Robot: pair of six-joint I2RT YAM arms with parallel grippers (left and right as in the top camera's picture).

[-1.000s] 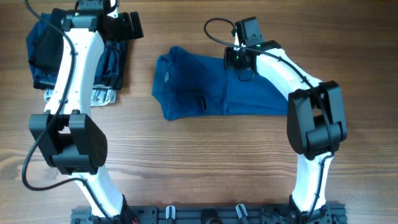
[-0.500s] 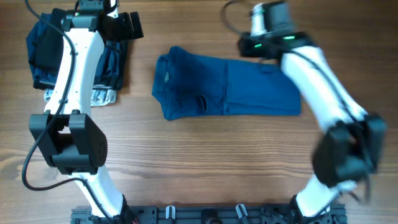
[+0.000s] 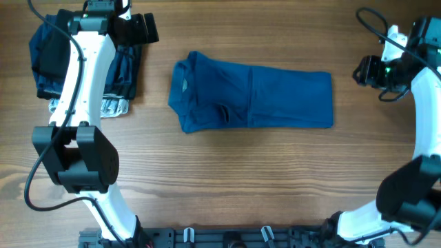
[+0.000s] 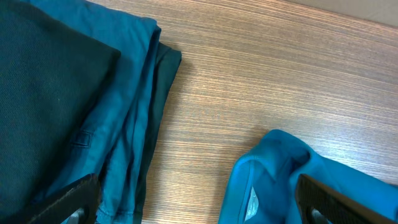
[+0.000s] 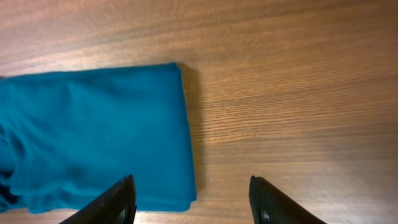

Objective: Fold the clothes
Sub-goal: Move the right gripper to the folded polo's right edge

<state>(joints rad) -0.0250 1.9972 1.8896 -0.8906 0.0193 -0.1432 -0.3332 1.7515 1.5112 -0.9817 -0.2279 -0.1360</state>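
Observation:
I need to lower my right gripper toward the left in the overhead view next and close it on the middle of the shirt's end edge (image 3: 331, 96) (image 5: 186, 132), because bare wood leaves it exposed.
The clothes, one medium-blue T-shirt (image 3: 251, 100), lie folded into a long flat band across the middle of the table, neck end to the left. In the left wrist view its collar (image 4: 292, 180) with a small label shows at the bottom right. My left gripper (image 3: 150, 31) hovers open at the back left, between the shirt and the stack of folded garments, holding nothing (image 4: 199, 208). My right gripper (image 3: 360, 71) hangs open and empty just right of the shirt's right end. In the right wrist view the shirt's (image 5: 93, 130) right edge lies below the gap of that gripper (image 5: 193, 205).
A stack of folded garments sits at the back left: a black piece (image 3: 52, 62), a dark navy one (image 3: 124, 69) and a grey speckled one (image 3: 110, 107). The left arm stretches along it. In the left wrist view the stack (image 4: 62, 93) fills the left side.
My right arm has swung from over the shirt's middle out to the right side of the table, and its gripper has opened. The shirt's right end now lies flat. The left arm stayed put.

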